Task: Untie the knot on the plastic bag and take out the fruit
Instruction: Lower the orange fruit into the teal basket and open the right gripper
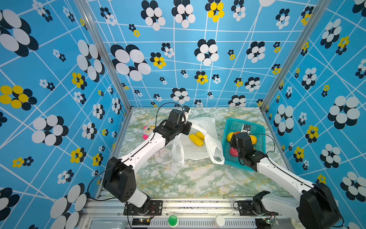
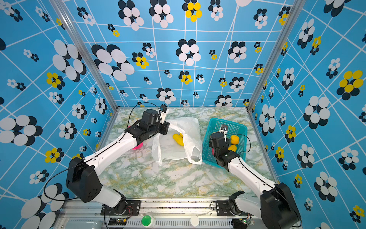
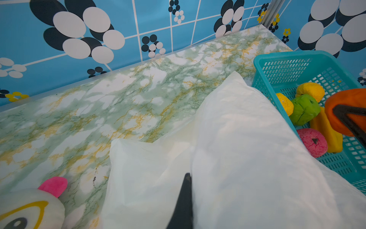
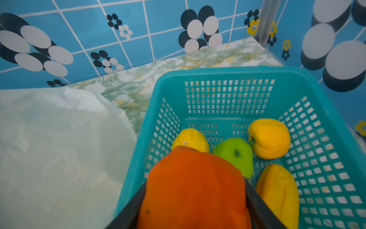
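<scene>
My right gripper should next move down toward the basket's bottom and let go of the orange fruit, because other fruit lies on that bottom by the basket's bag-side (image 1: 228, 146) below.
The white plastic bag (image 1: 201, 125) (image 2: 185, 124) lies open in the middle of the table. Its two handle loops (image 1: 217, 156) hang apart, and no knot shows. Two oblong yellow fruit (image 1: 196, 138) (image 2: 177, 139) lie in the bag's mouth. My left gripper (image 3: 187, 178) is shut on a fold of the bag (image 3: 247, 158) and holds that edge up. Over the teal basket (image 4: 227, 72) my right gripper (image 4: 195, 185) is shut on an orange fruit (image 4: 190, 170) (image 3: 344, 103). In the basket lie yellow fruit (image 4: 269, 138), a green one (image 4: 235, 152) and a pink-red one (image 3: 314, 141).
A plush toy with glasses (image 1: 148, 129) (image 3: 29, 208) lies left of the bag, partly under my left arm. The basket (image 1: 245, 120) (image 2: 227, 120) stands right of the bag, close to the right wall. Patterned walls close in the back and both sides.
</scene>
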Controlling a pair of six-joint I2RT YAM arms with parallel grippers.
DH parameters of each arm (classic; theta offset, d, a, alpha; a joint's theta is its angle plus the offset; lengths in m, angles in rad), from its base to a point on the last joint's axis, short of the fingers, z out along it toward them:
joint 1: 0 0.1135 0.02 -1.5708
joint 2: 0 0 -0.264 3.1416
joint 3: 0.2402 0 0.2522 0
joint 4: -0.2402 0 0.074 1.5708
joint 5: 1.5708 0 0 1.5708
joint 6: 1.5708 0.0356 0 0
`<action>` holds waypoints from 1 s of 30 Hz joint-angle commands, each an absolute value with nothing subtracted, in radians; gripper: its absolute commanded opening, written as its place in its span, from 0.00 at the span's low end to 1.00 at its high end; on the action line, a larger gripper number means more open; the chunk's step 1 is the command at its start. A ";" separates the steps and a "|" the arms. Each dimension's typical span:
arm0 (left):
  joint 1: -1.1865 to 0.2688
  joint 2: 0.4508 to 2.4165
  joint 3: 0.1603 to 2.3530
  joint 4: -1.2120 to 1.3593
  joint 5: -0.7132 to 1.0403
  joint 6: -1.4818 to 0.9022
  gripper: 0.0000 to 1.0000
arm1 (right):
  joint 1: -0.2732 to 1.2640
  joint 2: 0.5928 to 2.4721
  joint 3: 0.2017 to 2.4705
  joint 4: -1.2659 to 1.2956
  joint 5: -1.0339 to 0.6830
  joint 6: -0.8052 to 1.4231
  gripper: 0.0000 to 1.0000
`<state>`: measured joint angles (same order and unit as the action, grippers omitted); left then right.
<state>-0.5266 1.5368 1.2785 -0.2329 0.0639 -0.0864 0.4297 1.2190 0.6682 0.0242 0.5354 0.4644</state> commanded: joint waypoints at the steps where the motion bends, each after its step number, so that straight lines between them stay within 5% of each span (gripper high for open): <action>1: -0.528 1.516 1.293 -0.239 0.083 -0.090 0.00 | 0.419 1.281 0.714 0.015 0.447 0.551 0.39; 12: -0.528 1.503 1.281 -0.233 0.086 -0.088 0.00 | 0.390 1.497 0.774 0.049 0.356 0.611 0.41; 30: -0.529 1.506 1.289 -0.236 0.091 -0.084 0.00 | 0.386 1.399 0.713 0.094 0.356 0.603 0.93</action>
<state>-0.5266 1.5360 1.2785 -0.2329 0.0757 -0.0860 0.3874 1.4673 0.7410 0.0647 0.3611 0.6140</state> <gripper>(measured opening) 0.044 0.921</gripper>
